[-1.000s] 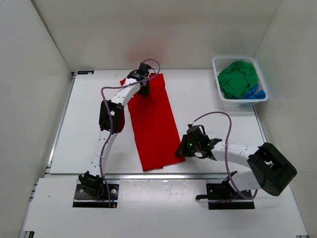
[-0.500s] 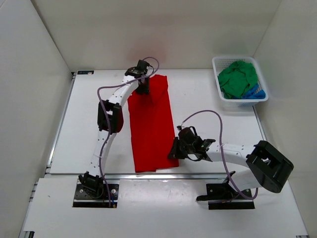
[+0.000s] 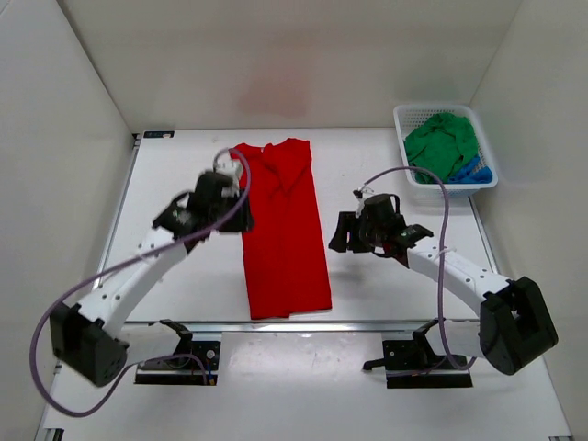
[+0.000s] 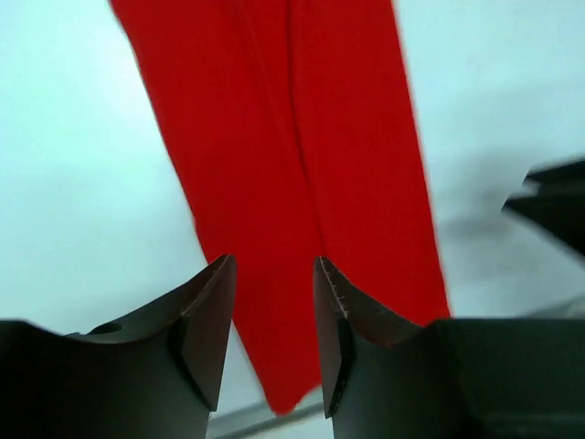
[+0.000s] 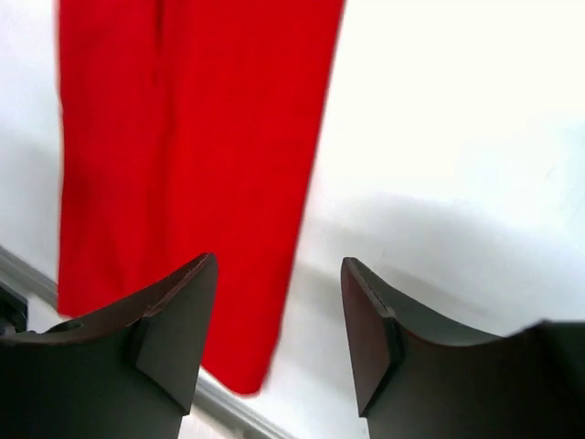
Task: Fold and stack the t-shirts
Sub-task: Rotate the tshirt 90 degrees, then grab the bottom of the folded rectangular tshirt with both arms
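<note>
My right gripper draws back toward its base and lowers to the red t-shirt's hem corner on the basket's side [image 3: 327, 306] [image 5: 249, 384] next, as the corner lies below.
A red t-shirt [image 3: 282, 230] lies flat on the white table as a long narrow strip folded lengthwise, from the far middle to the near edge. The same red t-shirt [image 4: 292, 165] fills the left wrist view and the red t-shirt [image 5: 183, 155] fills the left half of the right wrist view. My left gripper [image 3: 241, 218] hovers at the strip's left edge, open and empty, as the left gripper [image 4: 272, 311] shows. At the strip's right side my right gripper [image 3: 338, 234] is open with nothing in it, jaws wide on the right gripper [image 5: 279, 320]. A green t-shirt [image 3: 443, 145] and a blue t-shirt [image 3: 474, 172] lie crumpled in the basket.
A white lattice basket [image 3: 405, 162] stands at the far right corner of the table. White walls close in the table on three sides. A metal rail [image 3: 276, 324] runs along the table's near edge, right at the red strip's lower end.
Both grippers let go of the red t-shirt and opened. The left arm drew back from the collar end to the strip's left side; the right arm moved up from the near corner to the right side.
</note>
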Robot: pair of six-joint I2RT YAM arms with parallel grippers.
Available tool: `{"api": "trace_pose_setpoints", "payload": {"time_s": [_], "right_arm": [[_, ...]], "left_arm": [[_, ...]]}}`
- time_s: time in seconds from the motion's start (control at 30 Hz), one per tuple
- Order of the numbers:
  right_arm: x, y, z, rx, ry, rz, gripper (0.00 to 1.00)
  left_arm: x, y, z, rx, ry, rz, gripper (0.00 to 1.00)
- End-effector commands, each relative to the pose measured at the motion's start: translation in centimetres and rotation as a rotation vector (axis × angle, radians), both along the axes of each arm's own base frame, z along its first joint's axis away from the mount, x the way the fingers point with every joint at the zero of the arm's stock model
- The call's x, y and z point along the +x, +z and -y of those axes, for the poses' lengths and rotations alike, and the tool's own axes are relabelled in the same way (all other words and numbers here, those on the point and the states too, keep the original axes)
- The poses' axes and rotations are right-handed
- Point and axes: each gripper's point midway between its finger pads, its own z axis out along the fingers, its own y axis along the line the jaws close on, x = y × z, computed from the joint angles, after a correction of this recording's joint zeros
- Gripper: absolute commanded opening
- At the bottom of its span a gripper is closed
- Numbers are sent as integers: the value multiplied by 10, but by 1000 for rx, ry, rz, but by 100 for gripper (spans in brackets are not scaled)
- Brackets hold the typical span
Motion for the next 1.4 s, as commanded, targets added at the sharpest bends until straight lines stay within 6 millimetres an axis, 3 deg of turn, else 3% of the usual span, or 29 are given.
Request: {"api": "trace_pose_setpoints", "payload": {"time_s": [0.0,0.03,0.1,0.2,0.33,0.57,0.67,0.73,0.77,0.8,0.87,0.9,1.17,1.37], "right_arm": [[-53,-29,4,-23,78,-173,55],[-67,-37,3,-12,73,-211,57],[-83,-46,-3,26,56,-246,58],[-105,-63,-6,68,36,-312,59],[-124,-79,-7,92,35,-355,60],[-131,-87,-23,75,79,-392,56],[-133,-88,-31,74,105,-408,44],[-137,-92,-32,42,118,-424,41],[-139,-95,-32,30,121,-432,28],[-140,-95,-34,28,121,-437,20],[-147,-100,-32,22,134,-453,0],[-151,-101,-31,22,139,-457,0],[-185,-110,-15,0,171,-518,0],[-195,-101,-12,21,225,-550,0]], "left_arm": [[-72,-89,10,-49,-9,-231,50],[-84,-87,17,-100,-38,-225,50],[-115,-122,13,-126,-15,-301,51],[-138,-145,9,-160,6,-325,51],[-147,-161,5,-202,39,-333,53],[-162,-168,29,-269,4,-354,54],[-168,-170,33,-254,-16,-389,55],[-175,-171,32,-239,-29,-408,50],[-178,-173,31,-239,-26,-412,37],[-181,-173,32,-245,-34,-417,18],[-192,-183,20,-231,-19,-449,3],[-193,-182,18,-243,-15,-440,0],[-221,-206,-12,-175,-2,-509,0],[-226,-205,-12,-208,-12,-522,0]]}}
